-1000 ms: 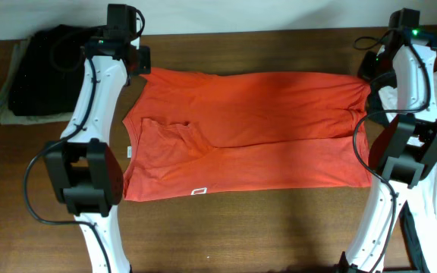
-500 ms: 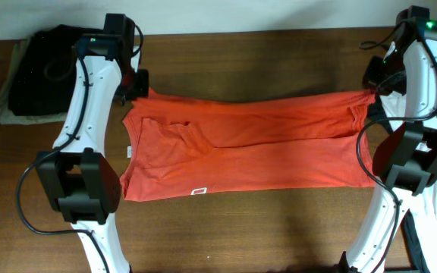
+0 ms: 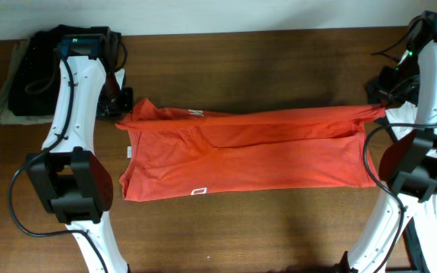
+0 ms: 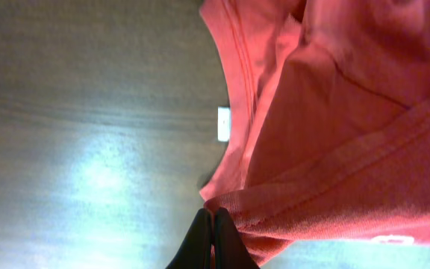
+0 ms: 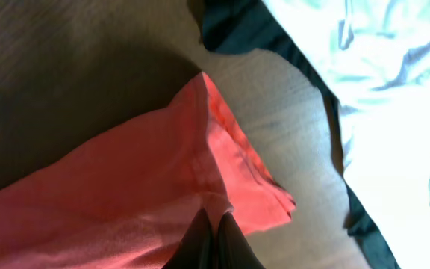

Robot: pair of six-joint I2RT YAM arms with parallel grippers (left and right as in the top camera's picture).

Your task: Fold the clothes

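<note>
I should next lower my left gripper back over the shirt's near corner by the label and release the lifted hem.
The clothes in hand are a red-orange T-shirt [image 3: 264, 159] spread wide across the middle of the brown table [image 3: 241, 61]. My left gripper [image 3: 124, 108] is shut on its far left corner, and the pinched hem [image 4: 290, 209] shows beside the closed fingertips [image 4: 200, 232]. At the far right corner my right gripper [image 3: 381, 108] is shut on the fabric [image 5: 125, 202]. The far edge hangs lifted and taut between the two grippers, folded toward the near half. A small white label [image 3: 198, 191] lies near the front left edge.
A dark pile of clothing [image 3: 36, 68] sits at the back left corner. White fabric [image 5: 394, 97] over a dark piece [image 5: 237, 26] lies at the right end of the table. Bare wood runs behind and in front of the shirt.
Both grippers have come toward the front with the shirt's far edge raised between them. The shirt's spread on the table has become narrower front to back.
</note>
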